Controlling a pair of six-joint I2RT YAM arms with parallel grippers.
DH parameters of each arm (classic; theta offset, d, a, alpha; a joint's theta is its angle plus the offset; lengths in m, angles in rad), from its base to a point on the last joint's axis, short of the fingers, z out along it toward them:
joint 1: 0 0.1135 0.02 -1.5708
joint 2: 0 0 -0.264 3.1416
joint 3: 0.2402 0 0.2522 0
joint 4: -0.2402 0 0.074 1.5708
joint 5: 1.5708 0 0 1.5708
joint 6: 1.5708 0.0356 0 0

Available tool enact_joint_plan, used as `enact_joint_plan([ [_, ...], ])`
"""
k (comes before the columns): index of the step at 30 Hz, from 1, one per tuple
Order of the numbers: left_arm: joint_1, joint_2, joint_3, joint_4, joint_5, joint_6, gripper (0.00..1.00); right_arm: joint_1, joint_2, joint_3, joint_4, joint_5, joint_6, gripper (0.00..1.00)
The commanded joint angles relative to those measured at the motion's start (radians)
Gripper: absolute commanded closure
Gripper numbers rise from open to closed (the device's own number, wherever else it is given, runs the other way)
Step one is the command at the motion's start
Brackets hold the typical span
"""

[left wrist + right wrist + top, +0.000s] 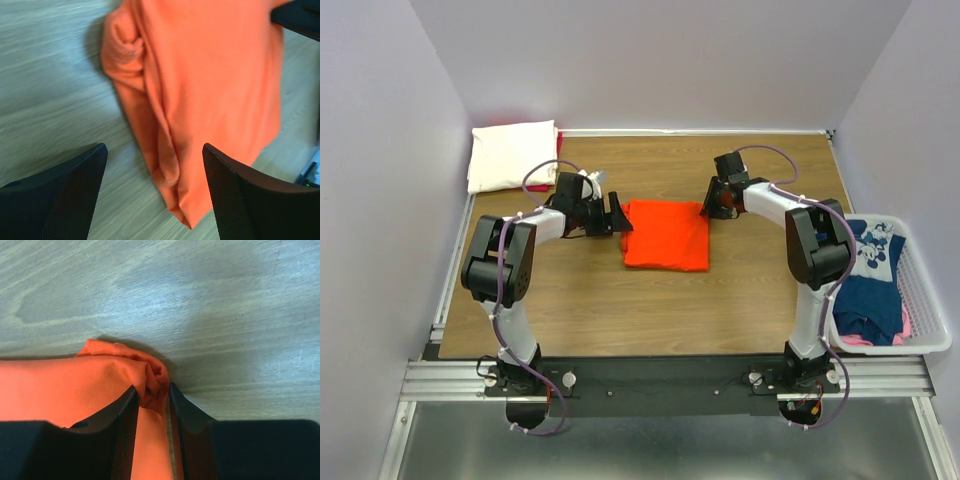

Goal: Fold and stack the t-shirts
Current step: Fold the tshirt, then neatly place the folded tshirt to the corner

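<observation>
I need to move my left gripper to the right in the top view next, over the folds of the shirt's far corner, and close it, because the shirt's edge is between the spread fingers.
A bright orange t-shirt (666, 235) lies folded in a rough square at the middle of the table. My left gripper (617, 214) is open at its far left corner, and the shirt's edge (175, 165) lies between the spread fingers. My right gripper (712, 203) is shut on the bunched far right corner of the orange t-shirt (152, 382). A folded cream-white t-shirt (510, 155) lies at the far left corner, with a strip of red-pink cloth (558, 138) at its right edge. A navy t-shirt with a white print (870, 280) lies in the basket.
A white plastic lattice basket (928, 300) stands at the right edge of the table and holds the navy shirt and some pink cloth (855, 340). Grey walls close in the left, back and right sides.
</observation>
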Motion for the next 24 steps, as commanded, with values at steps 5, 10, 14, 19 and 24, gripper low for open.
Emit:
enact_joint_plan([
  [5, -0.030, 0.104, 0.006, 0.016, 0.031, -0.065, 0.18, -0.010, 0.053, 0.023, -0.018, -0.032, -0.029, 0.63],
  [10, -0.099, 0.156, 0.020, 0.002, -0.069, -0.104, 0.28, -0.013, 0.057, 0.031, -0.018, -0.042, -0.031, 0.63],
  [14, -0.159, 0.194, 0.081, -0.027, -0.134, -0.130, 0.43, -0.013, 0.060, 0.035, -0.017, -0.051, -0.029, 0.63],
  [19, -0.188, 0.191, 0.219, -0.180, -0.361, -0.069, 0.94, -0.011, 0.025, 0.032, -0.018, -0.051, -0.028, 0.55],
  [24, -0.185, 0.196, 0.380, -0.343, -0.615, 0.025, 1.00, -0.011, -0.067, 0.014, -0.020, -0.051, -0.026, 0.32],
])
